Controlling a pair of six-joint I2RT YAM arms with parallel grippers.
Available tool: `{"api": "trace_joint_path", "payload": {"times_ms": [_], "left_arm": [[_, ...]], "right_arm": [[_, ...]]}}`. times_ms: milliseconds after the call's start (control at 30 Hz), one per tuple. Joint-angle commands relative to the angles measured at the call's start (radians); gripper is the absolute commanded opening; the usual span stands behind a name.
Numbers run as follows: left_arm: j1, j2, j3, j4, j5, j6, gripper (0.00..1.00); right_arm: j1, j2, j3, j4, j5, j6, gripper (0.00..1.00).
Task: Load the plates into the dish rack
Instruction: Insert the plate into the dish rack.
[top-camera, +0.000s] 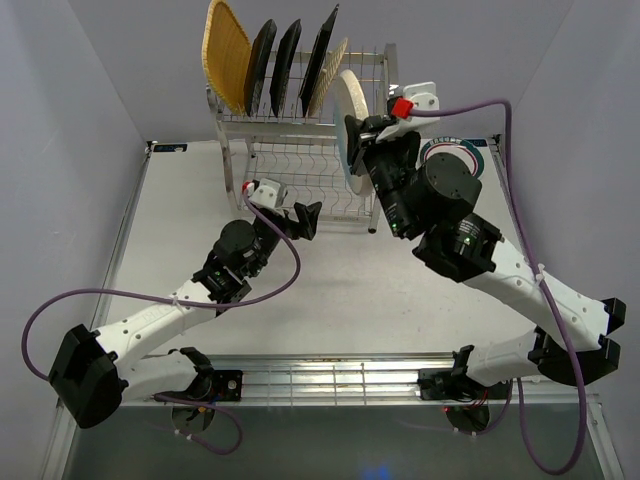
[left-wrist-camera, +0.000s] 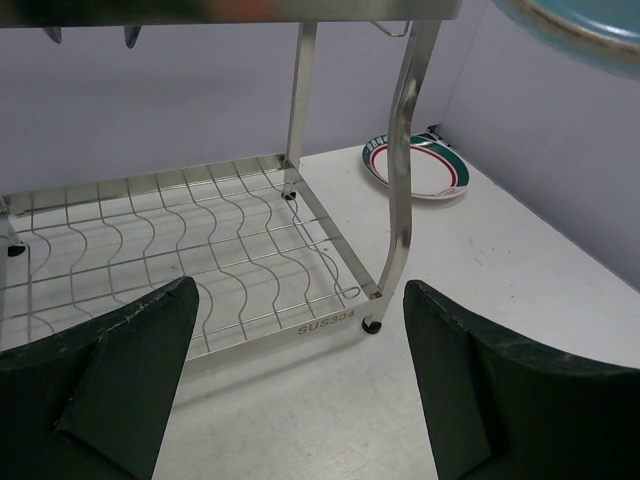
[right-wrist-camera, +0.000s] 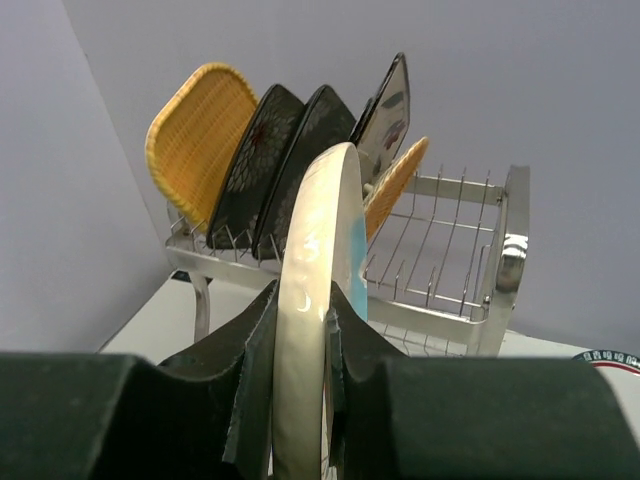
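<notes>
I should next move my right gripper's plate outward and release it in the free slot beside the second woven plate, which is outward of my gripper.
The steel dish rack (top-camera: 300, 130) stands at the back. Its upper tier holds a woven plate (top-camera: 225, 55), two black plates (top-camera: 262, 65), a dark flowered square plate (right-wrist-camera: 390, 105) and a second woven plate (right-wrist-camera: 398, 180), all on edge. My right gripper (top-camera: 358, 135) is shut on the cream-blue round plate (right-wrist-camera: 315, 300) and holds it upright beside the rack's right end, in front of the upper tier's free slots. My left gripper (top-camera: 300, 218) is open and empty, low in front of the bare lower shelf (left-wrist-camera: 200, 250). The teal-rimmed white plate (left-wrist-camera: 415, 165) lies flat on the table right of the rack.
The rack's front right post (left-wrist-camera: 400, 180) stands just ahead of my left gripper. The right arm partly covers the teal-rimmed plate (top-camera: 455, 155) in the top view. Purple walls close in the table on the left, the back and the right.
</notes>
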Motion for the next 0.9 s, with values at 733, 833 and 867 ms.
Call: {"api": "trace_joint_path", "payload": {"times_ms": [733,833,867], "left_arm": [[-0.003,-0.051,-0.034,0.053,0.080,0.015,0.94],[-0.002,-0.053,-0.037,0.053,0.080,0.017,0.94],[-0.003,-0.056,-0.037,0.055,0.081,0.017,0.94]], "right_arm": [[-0.408,0.209,0.257,0.273,-0.176,0.453,0.08],[-0.431,0.246,0.268,0.277,-0.178,0.484,0.08],[-0.440,0.251,0.266,0.277,-0.179,0.496,0.08]]}}
